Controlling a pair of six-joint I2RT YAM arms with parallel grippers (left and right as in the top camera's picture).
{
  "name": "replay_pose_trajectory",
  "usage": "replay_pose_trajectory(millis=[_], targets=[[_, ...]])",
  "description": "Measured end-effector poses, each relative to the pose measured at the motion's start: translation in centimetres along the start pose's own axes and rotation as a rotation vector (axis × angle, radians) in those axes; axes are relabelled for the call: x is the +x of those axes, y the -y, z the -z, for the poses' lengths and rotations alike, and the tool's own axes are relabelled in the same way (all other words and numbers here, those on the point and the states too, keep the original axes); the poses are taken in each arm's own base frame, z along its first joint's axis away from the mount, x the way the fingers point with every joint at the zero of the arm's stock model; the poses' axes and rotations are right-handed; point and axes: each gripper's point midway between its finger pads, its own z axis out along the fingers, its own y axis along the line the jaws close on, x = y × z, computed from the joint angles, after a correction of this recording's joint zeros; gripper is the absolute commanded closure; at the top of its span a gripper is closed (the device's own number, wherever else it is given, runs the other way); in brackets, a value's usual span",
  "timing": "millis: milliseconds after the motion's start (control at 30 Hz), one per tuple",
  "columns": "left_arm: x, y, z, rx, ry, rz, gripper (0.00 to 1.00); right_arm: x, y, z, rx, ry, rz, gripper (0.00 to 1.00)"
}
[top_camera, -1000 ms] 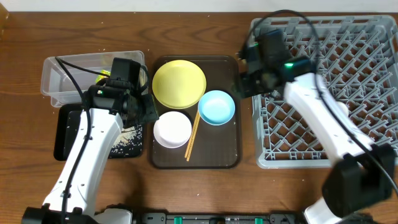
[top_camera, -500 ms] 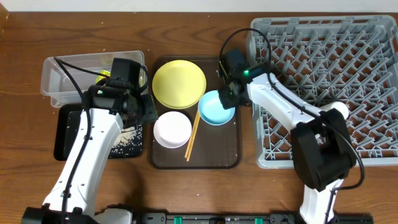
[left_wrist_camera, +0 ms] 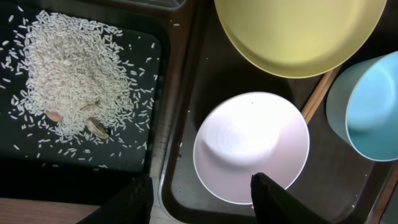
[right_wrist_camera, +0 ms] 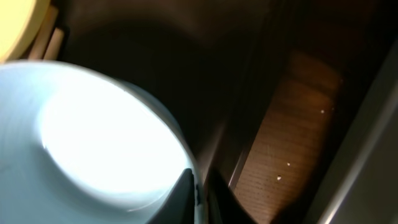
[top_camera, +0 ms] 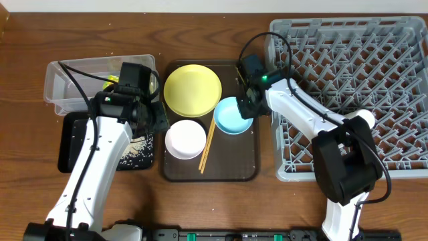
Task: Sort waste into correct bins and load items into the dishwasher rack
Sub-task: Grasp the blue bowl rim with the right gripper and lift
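I should next lift my right gripper outward over the rack's empty far corner (top_camera: 301, 40), nearest the brown tray. Then I should tilt the blue bowl (top_camera: 232, 115), lower it and let it go.
The light blue bowl (top_camera: 232, 115) sits on the brown tray beside the yellow plate (top_camera: 192, 89), the white bowl (top_camera: 185, 138) and the chopsticks (top_camera: 208, 144). My right gripper (top_camera: 249, 106) (right_wrist_camera: 200, 193) is shut on the blue bowl (right_wrist_camera: 93, 143), one finger inside its right rim and one outside. My left gripper (top_camera: 158, 118) (left_wrist_camera: 205, 202) hangs open above the brown tray's left edge, next to the white bowl (left_wrist_camera: 252, 146). Rice (left_wrist_camera: 74, 74) lies heaped on the black tray (top_camera: 72, 144). A green-yellow wrapper (top_camera: 110, 82) shows in the clear tub (top_camera: 70, 84), partly hidden by my left arm.
The grey dishwasher rack (top_camera: 361, 80) with upright pegs fills the right side of the table. The brown tray (top_camera: 227, 171) has bare floor at its front right. Stray rice grains (top_camera: 137, 152) reach the black tray's right edge.
My right arm came from the rack's left edge down to the blue bowl, and its jaws closed on the bowl's right rim. The left arm has not moved.
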Motion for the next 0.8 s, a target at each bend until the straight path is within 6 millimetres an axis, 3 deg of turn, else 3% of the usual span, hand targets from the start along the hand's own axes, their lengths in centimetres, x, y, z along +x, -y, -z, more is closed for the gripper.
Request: replay_pose_trajectory(millis=[367, 467, 567, 800], targets=[[0.0, 0.0, 0.0, 0.000, 0.000, 0.000, 0.46, 0.2, -0.1, 0.1, 0.000, -0.006, -0.002, 0.99], [0.0, 0.0, 0.0, 0.000, 0.000, 0.000, 0.46, -0.2, 0.0, 1.0, -0.003, 0.017, -0.005, 0.99], [0.0, 0.0, 0.0, 0.000, 0.000, 0.000, 0.46, -1.8, 0.6, 3.8, 0.006, 0.109, -0.018, 0.99], [0.0, 0.0, 0.0, 0.000, 0.000, 0.000, 0.46, -6.1, 5.2, 15.2, 0.115, 0.462, -0.091, 0.99]])
